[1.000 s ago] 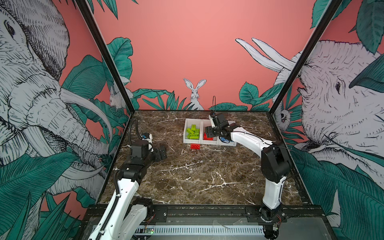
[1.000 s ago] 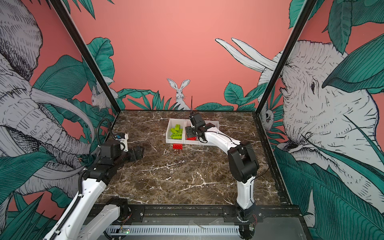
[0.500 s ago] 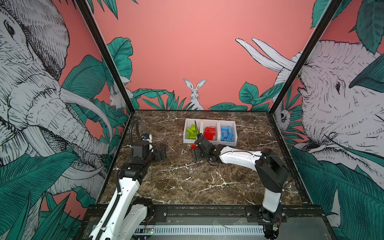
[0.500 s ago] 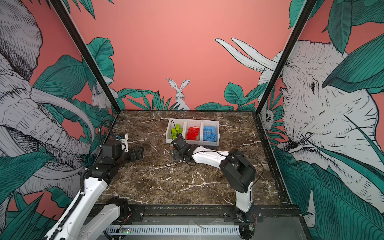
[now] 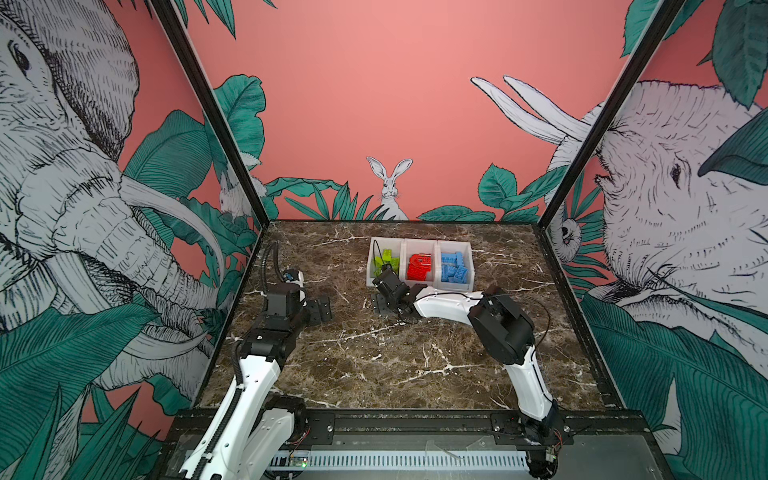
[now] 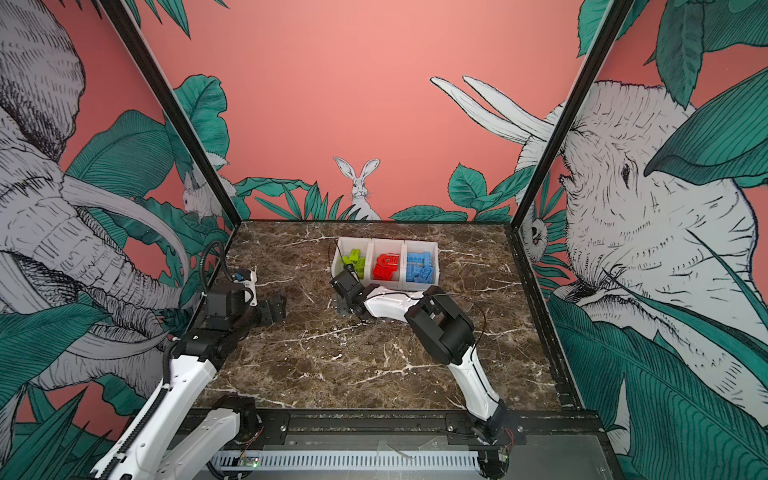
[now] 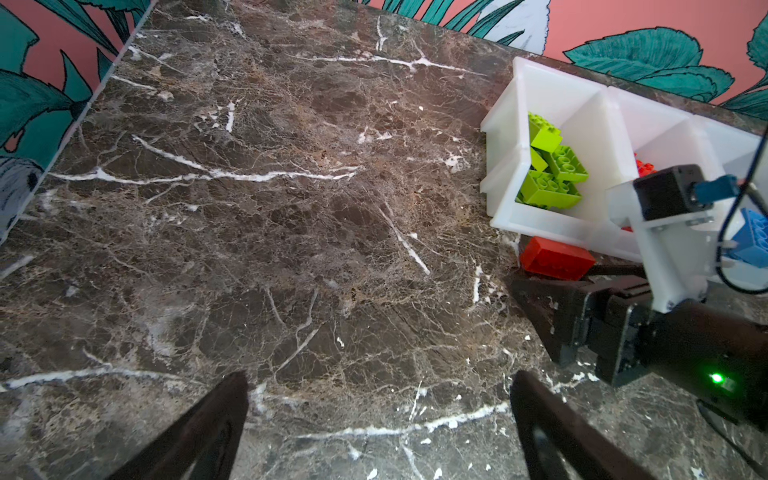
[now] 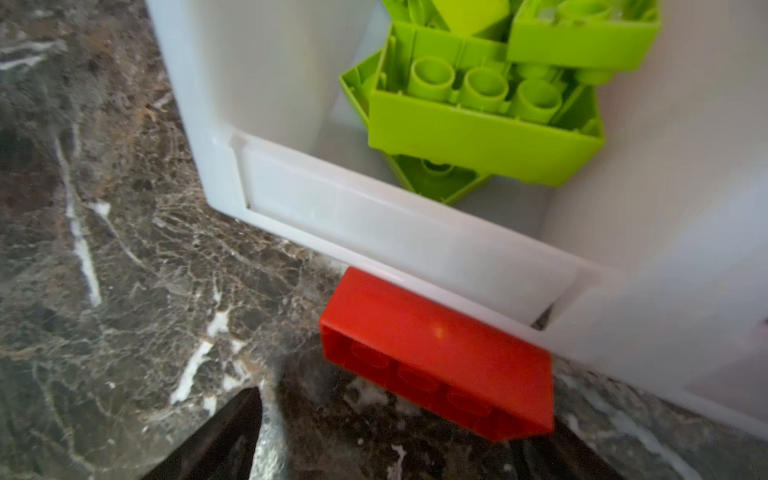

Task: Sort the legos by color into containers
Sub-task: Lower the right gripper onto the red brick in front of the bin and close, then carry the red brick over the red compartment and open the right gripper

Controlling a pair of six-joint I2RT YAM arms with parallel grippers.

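I will next ease my right gripper outward around both clear short ends of the red lego brick (image 8: 438, 352) and close it, because the brick is lying against the green bin's front side.
Three joined white containers (image 5: 419, 240) stand at the back middle in both top views. They hold green legos (image 5: 386, 262), red legos (image 5: 419, 266) and blue legos (image 5: 455, 268). One red brick (image 8: 436, 353) lies on the marble against the front wall of the green bin (image 8: 374, 224); the left wrist view shows this red brick (image 7: 557, 257) too. My right gripper (image 8: 390, 436) is low at the table, open, with the brick just ahead of its fingers and not gripped. My left gripper (image 7: 378, 399) is open over bare marble at the left, empty.
The marble table (image 5: 395, 365) is walled by patterned panels with black corner posts (image 5: 582, 166). The right arm (image 5: 498, 324) stretches across the middle toward the bins. A black rail (image 5: 415, 424) runs along the front edge.
My right gripper has come down from above the bins to the table in front of the green bin and has opened wider. The left arm has not moved.
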